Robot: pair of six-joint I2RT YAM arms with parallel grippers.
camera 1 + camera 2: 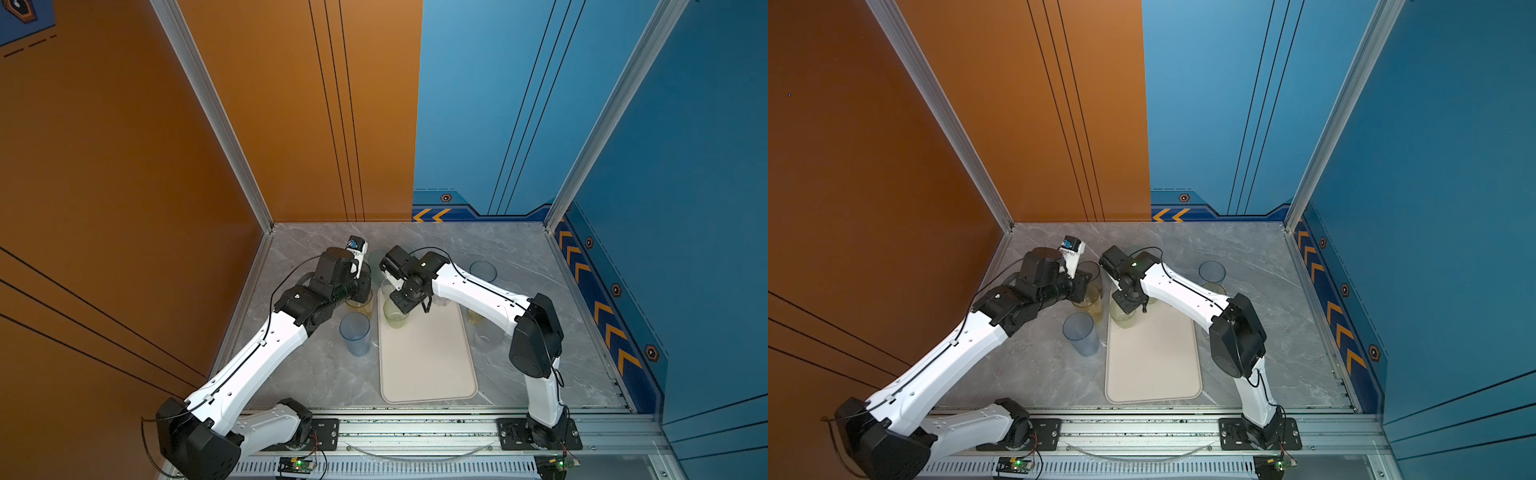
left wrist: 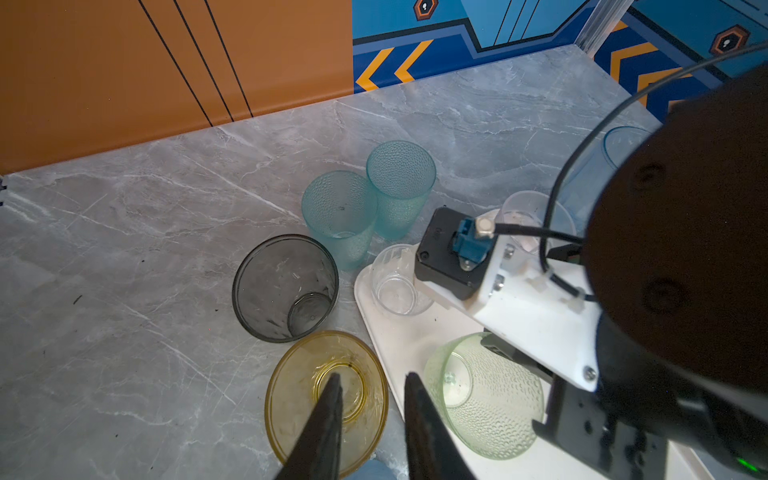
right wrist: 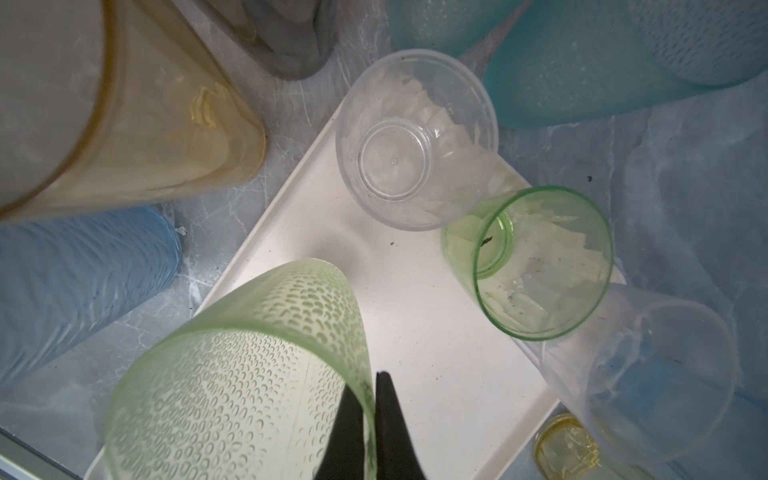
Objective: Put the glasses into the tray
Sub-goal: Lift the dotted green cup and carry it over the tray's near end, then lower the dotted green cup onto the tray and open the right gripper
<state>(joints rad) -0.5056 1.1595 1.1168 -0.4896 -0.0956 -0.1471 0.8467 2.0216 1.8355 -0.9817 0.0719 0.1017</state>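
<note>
The bare bottom of the tray beside the short clear glass (image 3: pixel 415 137) lies below the hanging dimpled glass, so my right gripper will lower the dimpled glass onto it and release the dimpled glass's rim.
The cream tray (image 1: pixel 428 365) (image 1: pixel 1154 365) lies mid-table. My right gripper (image 3: pixel 371 386) is shut on the rim of a dimpled green glass (image 3: pixel 232 374) (image 1: pixel 395 316), which tilts over the tray's far left corner. On the tray beside it stand a short clear glass (image 3: pixel 415 137) and a smooth green glass (image 3: pixel 540 266). My left gripper (image 2: pixel 372 376) is open just left of the tray. One finger is inside a yellow glass (image 2: pixel 328 399) (image 1: pixel 1090 305) and the other outside its rim.
A smoky grey glass (image 2: pixel 286 286) and two teal glasses (image 2: pixel 338 216) stand behind the yellow one. Left of the tray is a tall light blue glass (image 1: pixel 354 332). Another blue glass (image 1: pixel 483 271) and a clear one (image 1: pixel 488 336) stand right of the tray, under the right arm.
</note>
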